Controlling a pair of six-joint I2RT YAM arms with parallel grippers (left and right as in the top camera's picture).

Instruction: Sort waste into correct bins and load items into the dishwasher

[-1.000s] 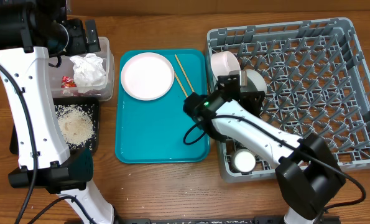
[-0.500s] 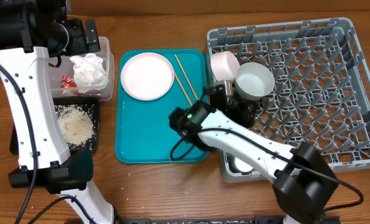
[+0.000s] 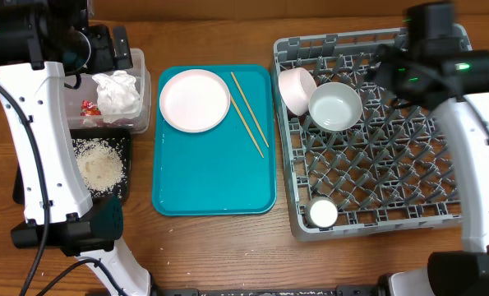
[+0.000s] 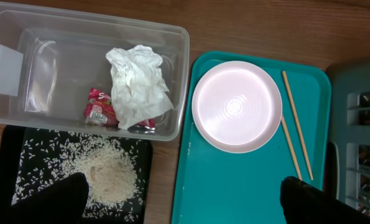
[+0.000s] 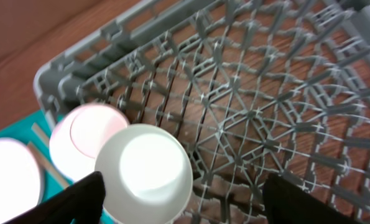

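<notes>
My right gripper will next move down onto the grey-green bowl's rim on the side away (image 3: 360, 112) (image 5: 189, 182) from the pinkish-white bowl, because the pale grey-green bowl's rim stands away from that bowl.
The pale grey-green bowl (image 3: 335, 107) lies in the grey dishwasher rack (image 3: 375, 226), touching the pinkish-white bowl (image 3: 295, 88). A small white cup (image 3: 322, 214) stands in the rack's front left corner. My right gripper (image 5: 185, 193) hangs open above the rack, right of the grey-green bowl (image 5: 148, 171), with nothing in it. On the teal tray (image 3: 211, 173) lie the white plate (image 3: 195, 100) and two chopsticks (image 3: 248, 111). The clear tub (image 4: 54, 68) holds the tissue (image 4: 138, 78) and red wrapper (image 4: 97, 106). Rice (image 4: 107, 174) covers the black tray (image 4: 17, 162). My left gripper (image 4: 185, 196) is open high above these.
The left arm's white links (image 3: 39, 131) stand along the table's left edge beside the tub and black tray. The right arm (image 3: 474, 123) reaches over the rack's right side. Bare wooden table (image 3: 228, 247) runs along the front.
My right gripper has opened and let go of the grey-green bowl, which stays in the rack. The right arm has swung from the rack's front left to its back right. The left arm is unmoved.
</notes>
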